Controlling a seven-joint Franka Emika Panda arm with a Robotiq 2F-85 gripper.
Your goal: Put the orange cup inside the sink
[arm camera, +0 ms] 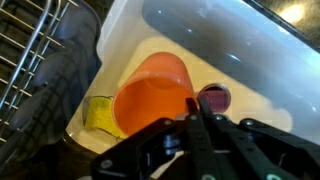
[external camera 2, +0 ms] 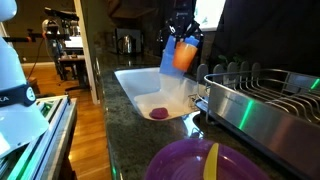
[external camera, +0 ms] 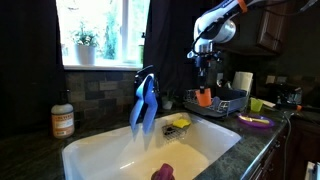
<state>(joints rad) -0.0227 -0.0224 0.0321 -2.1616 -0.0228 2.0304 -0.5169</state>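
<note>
The open bottom of the sink beside the purple object lies well below the hanging cup, so my gripper should bring the cup down toward that object and let go of the cup's rim there.
My gripper (external camera: 205,84) is shut on the orange cup (external camera: 204,97) and holds it in the air near the sink's end beside the dish rack. In an exterior view the cup (external camera 2: 184,55) hangs under the gripper (external camera 2: 182,38) over the far part of the white sink (external camera 2: 135,80). In the wrist view the cup (arm camera: 152,92) is pinched at its wall by the closed fingers (arm camera: 193,104), with the sink basin (arm camera: 210,40) below it. The sink's rim (external camera: 85,148) is set in a dark counter.
A purple object (external camera: 163,172) lies in the basin and a yellow sponge (external camera: 180,123) at its edge. A black faucet (external camera: 145,100) stands behind the sink. The dish rack (external camera 2: 265,95), a purple plate (external camera 2: 195,160), a yellow-green cup (external camera: 257,105) and an orange-labelled jar (external camera: 63,122) stand around.
</note>
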